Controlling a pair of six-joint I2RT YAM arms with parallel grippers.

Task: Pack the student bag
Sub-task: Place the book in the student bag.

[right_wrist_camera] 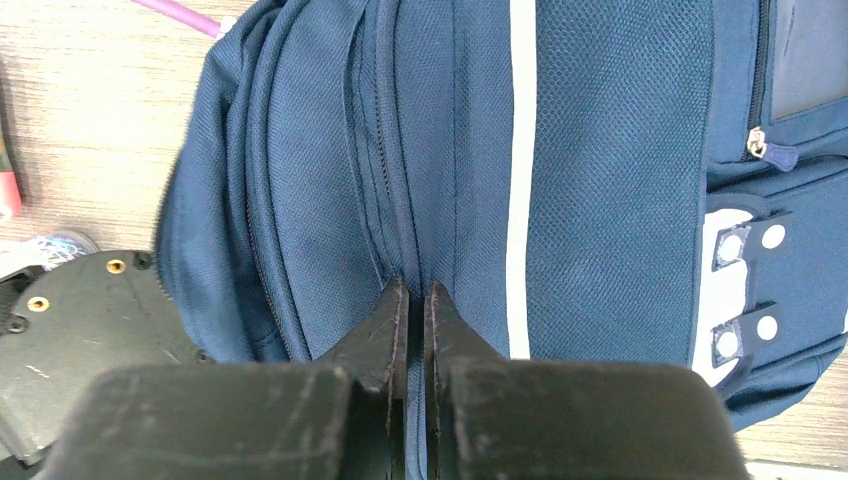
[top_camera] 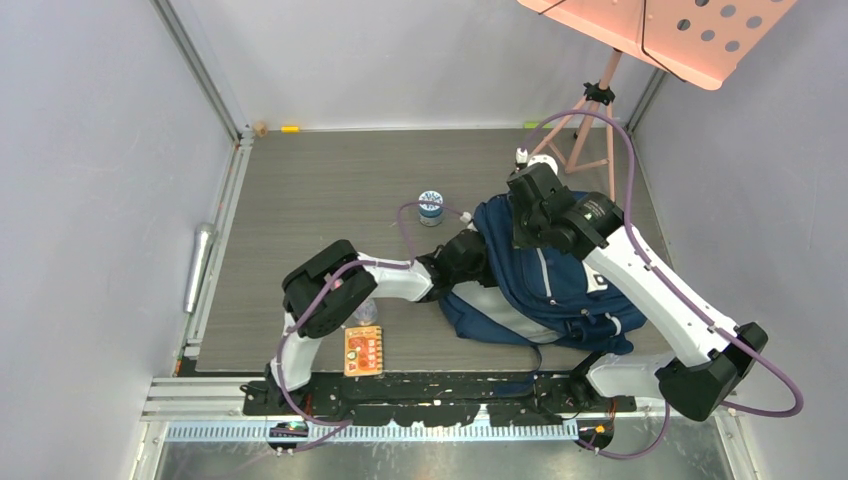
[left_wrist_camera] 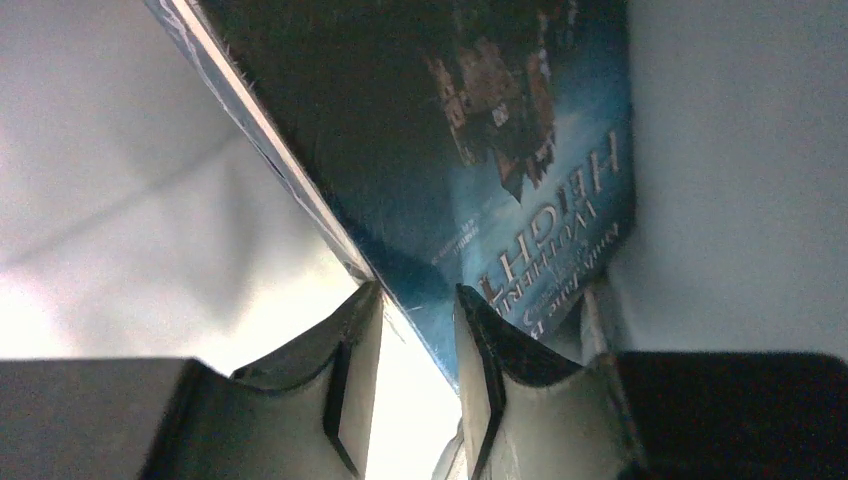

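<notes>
The fold stays held in my right gripper for now, as my left gripper stands inside the bag; lowering the fold a little and opening come next.
The student bag [top_camera: 545,285], navy with pale stripes, lies on the table to the right of centre. My left gripper [left_wrist_camera: 417,290] reaches into the bag's left side and is hidden there from above. In the left wrist view a blue-covered book [left_wrist_camera: 480,130] stands against pale lining [left_wrist_camera: 130,200]. Its lower corner sits between my fingertips, which are part open and do not grip it. My right gripper [right_wrist_camera: 410,285] is at the bag's far end [top_camera: 530,215], shut on a fold of navy fabric [right_wrist_camera: 600,180] beside a zip seam.
A small blue-lidded tub [top_camera: 431,206] stands just left of the bag's far end. An orange packet [top_camera: 364,350] lies by the left arm's base. A pink perforated stand [top_camera: 660,30] on a tripod [top_camera: 590,130] overhangs the back right corner. Grey walls enclose the table.
</notes>
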